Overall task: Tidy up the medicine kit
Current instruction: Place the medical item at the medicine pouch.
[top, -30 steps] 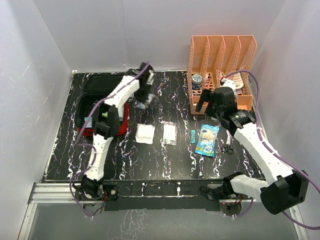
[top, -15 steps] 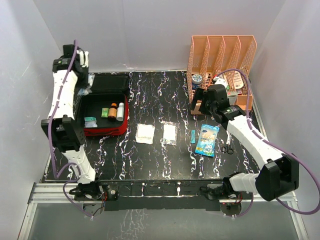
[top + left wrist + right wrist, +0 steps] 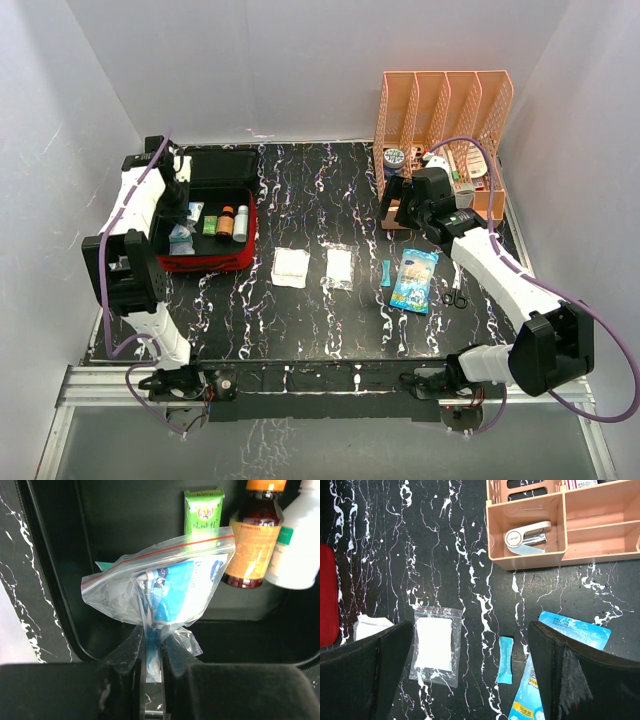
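I should move my left gripper outward and down next, to the empty black lining beside the green box (image 3: 203, 510), and let go of the bag.
The medicine kit (image 3: 210, 262), a red zip case, lies open at the back left with its black lid (image 3: 220, 166) flat behind it. Lying in its black lining are a green box (image 3: 203, 510), an amber bottle (image 3: 252, 540) and a white bottle (image 3: 297, 545). My left gripper (image 3: 152, 647) is shut on the bottom of a clear zip bag (image 3: 160, 585) with blue-and-white contents, hanging over the kit's left half (image 3: 184, 214). My right gripper (image 3: 470, 645) stands wide open above the table, over a small teal sachet (image 3: 505, 660), holding nothing.
On the table lie a white gauze pad (image 3: 291, 267), a bagged white pad (image 3: 339, 268), the teal sachet (image 3: 385, 272), a blue packet (image 3: 415, 280) and small scissors (image 3: 455, 296). An orange-pink file rack (image 3: 445, 110) at the back right holds a stapler (image 3: 527, 535).
My left arm swung with the bag from the middle of the table up to the left, then down over the open kit. My right gripper shifted slightly left, still open.
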Robot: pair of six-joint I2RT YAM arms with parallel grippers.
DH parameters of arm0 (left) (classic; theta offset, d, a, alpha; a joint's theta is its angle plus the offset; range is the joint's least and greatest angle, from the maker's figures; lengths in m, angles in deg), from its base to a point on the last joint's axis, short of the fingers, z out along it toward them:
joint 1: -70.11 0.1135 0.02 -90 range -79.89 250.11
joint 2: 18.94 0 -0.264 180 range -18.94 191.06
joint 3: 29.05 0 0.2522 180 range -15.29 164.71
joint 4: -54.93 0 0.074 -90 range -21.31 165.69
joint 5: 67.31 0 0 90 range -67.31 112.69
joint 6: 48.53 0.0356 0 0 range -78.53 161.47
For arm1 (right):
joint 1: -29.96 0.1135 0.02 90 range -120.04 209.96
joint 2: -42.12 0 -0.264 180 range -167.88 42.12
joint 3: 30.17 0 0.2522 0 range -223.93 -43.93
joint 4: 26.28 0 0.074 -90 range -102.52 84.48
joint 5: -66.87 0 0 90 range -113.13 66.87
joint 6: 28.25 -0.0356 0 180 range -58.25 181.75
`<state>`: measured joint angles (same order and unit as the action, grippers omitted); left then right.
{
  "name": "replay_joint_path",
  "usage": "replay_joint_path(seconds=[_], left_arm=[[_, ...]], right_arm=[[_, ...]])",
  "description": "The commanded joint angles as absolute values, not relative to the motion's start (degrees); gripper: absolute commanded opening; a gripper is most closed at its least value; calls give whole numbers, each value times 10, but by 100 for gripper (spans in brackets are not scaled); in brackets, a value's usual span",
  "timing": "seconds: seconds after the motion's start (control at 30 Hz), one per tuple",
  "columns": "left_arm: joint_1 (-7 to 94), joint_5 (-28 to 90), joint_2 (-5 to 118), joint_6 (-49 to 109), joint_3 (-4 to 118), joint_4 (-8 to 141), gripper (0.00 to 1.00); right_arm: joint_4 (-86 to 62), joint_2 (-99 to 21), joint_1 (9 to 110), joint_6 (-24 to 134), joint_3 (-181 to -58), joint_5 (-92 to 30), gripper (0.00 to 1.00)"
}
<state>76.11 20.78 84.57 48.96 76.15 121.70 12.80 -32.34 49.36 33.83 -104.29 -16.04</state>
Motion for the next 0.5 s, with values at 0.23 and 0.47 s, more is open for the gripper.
replay_joint_path(seconds=[0.23,0.47], left_arm=[[780,195,931,475,806,1143,0],[787,179,969,490,825,1122,1]], right_arm=[[118,-306,495,346,-1080,-149,98],[129,-293,495,346,-1076,-138,98]])
